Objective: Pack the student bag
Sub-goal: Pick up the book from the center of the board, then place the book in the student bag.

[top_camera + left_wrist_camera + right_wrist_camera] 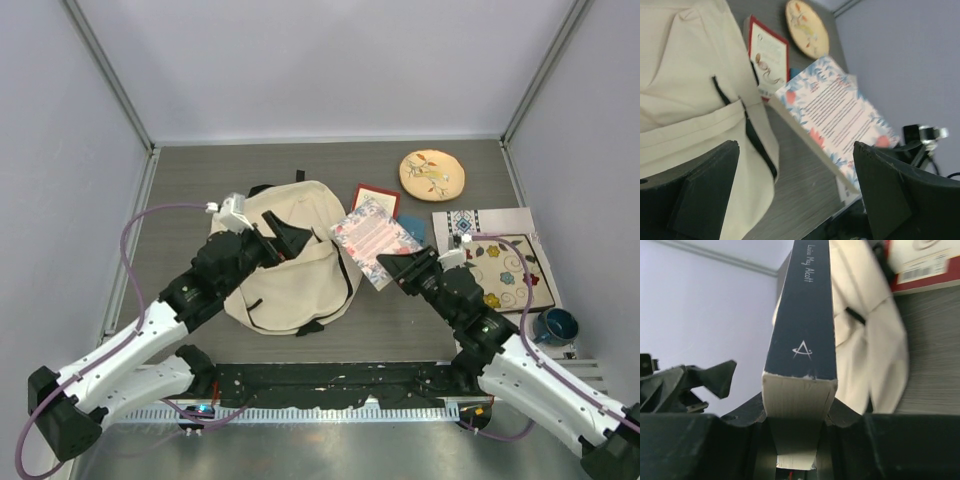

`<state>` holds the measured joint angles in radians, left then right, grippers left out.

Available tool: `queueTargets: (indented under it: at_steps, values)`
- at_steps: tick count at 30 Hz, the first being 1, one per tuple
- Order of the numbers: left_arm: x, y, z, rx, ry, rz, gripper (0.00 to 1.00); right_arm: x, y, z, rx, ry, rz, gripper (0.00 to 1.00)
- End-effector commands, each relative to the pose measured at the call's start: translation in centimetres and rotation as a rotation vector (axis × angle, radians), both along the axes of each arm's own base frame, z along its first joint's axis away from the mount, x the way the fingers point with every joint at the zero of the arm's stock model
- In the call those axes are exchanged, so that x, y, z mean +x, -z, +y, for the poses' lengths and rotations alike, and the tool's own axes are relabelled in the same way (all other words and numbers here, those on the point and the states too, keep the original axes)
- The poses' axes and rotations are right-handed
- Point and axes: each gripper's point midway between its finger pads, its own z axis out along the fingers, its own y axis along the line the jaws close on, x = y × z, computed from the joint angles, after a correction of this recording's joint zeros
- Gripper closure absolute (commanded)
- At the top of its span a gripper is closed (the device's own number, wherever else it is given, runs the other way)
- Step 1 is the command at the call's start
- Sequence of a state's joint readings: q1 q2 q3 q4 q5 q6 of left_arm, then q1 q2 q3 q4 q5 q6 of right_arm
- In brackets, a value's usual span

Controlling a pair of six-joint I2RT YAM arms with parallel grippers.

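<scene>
The left gripper will move back and down onto the cream fabric by the near black strap, since the bag's front panel lies shut beside the held book.
The cream student bag lies on the grey table, left of centre, its black straps showing; it also shows in the left wrist view and the right wrist view. My right gripper is shut on a floral-covered book with a dark spine and holds it tilted above the table, right of the bag. The book's cover shows in the left wrist view. My left gripper is open over the bag's upper part and holds nothing.
A red-edged book lies beyond the held book. A round tan embroidered disc lies at the back right. A flat floral mat on white patterned paper and a blue mug are at the right.
</scene>
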<state>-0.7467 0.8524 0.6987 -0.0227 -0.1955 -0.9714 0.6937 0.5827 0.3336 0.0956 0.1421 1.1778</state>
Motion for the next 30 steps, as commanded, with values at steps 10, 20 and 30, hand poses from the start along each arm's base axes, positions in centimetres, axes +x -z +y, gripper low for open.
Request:
queueTargets:
  at_steps: [10,20,30]
  values:
    - [-8.5,11.2,-2.3,0.718,0.587,0.087,0.0,-1.2,-2.4,-10.0,-0.117,0.37,-0.037,0.99]
    - [-10.9,15.2,-3.1,0.879,0.714,0.156,0.06,-1.1,-2.0,-9.5,-0.138,0.351,-0.009,0.99]
    - [-9.6,17.1,-3.7,0.963,0.679,0.177,0.27,-0.9,-1.5,-8.5,-0.145,0.316,0.003,0.99]
